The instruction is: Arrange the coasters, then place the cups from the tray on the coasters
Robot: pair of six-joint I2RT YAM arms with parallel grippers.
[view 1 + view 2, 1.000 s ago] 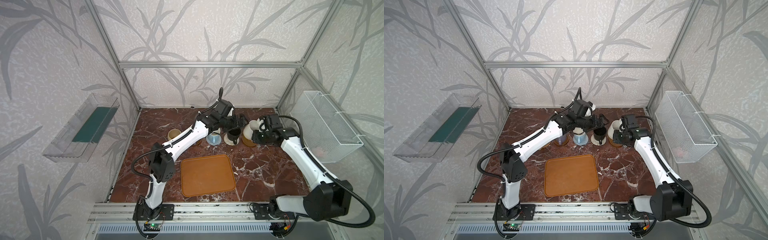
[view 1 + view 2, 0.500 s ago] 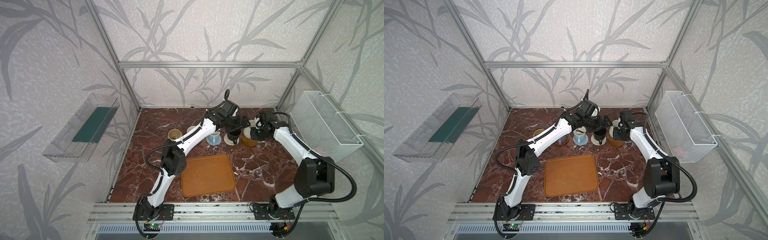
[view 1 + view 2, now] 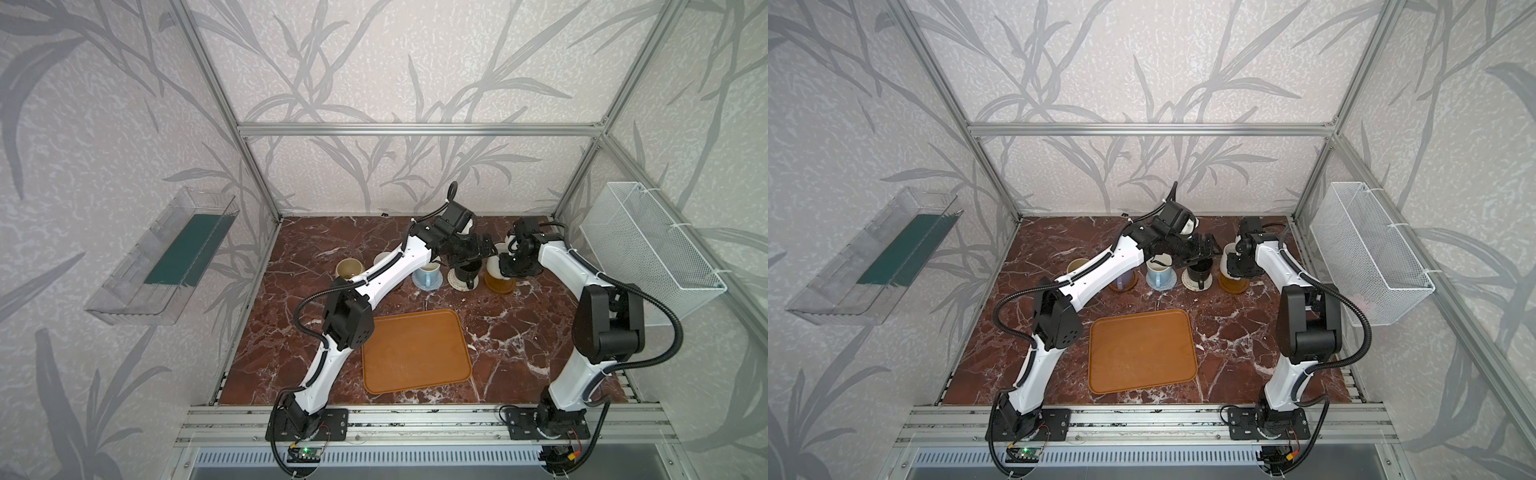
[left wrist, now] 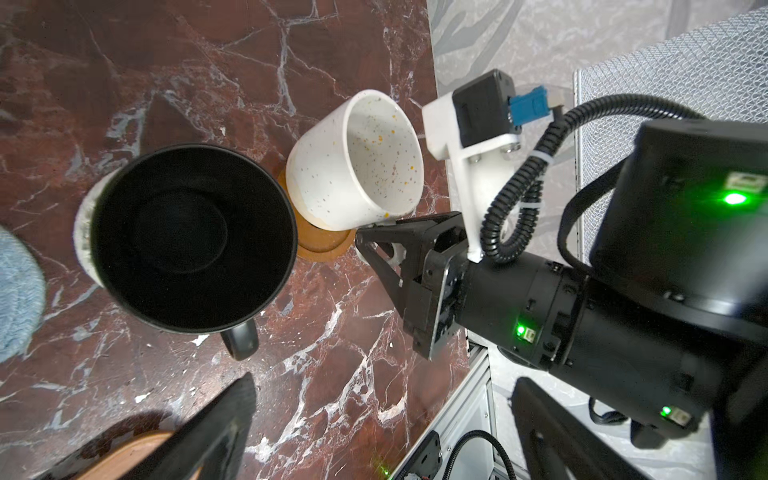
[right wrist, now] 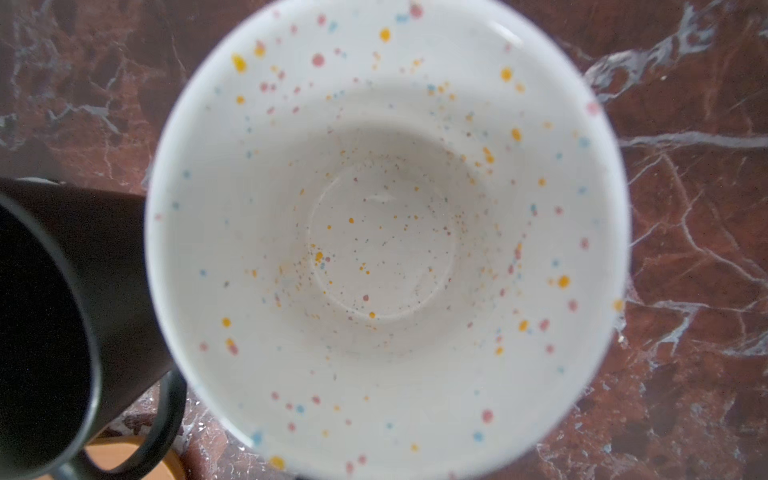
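Note:
My right gripper needs to move slightly back and down onto the near part of the white cup's brown coaster and release the cup's handle, since that part still shows bare below the white cup.
The orange-brown tray (image 3: pixel 415 353) lies bare. At the back stands a row of cups: beige (image 3: pixel 348 268), lavender (image 3: pixel 1120 282) on a brown coaster (image 3: pixel 1129 286), light blue (image 3: pixel 428 274) on a blue-grey coaster (image 3: pixel 426 286), black (image 4: pixel 191 237) on a cream coaster (image 3: pixel 457 284), and speckled white (image 4: pixel 357 166) over a brown coaster (image 4: pixel 322 245). My left gripper (image 3: pixel 473 249) hangs open above the black cup, holding nothing. My right gripper (image 4: pixel 365 239) is shut on the white cup's handle. The right wrist view looks straight into that cup (image 5: pixel 386 232); its fingers are hidden.
A white wire basket (image 3: pixel 648 253) hangs on the right wall. A clear plastic bin (image 3: pixel 166 257) hangs on the left wall. The two grippers are close together over the back right of the marble table (image 3: pixel 519 340).
My left arm has stretched further right, bringing its open gripper over the black cup. My right arm has lowered its gripper, still gripping the white cup.

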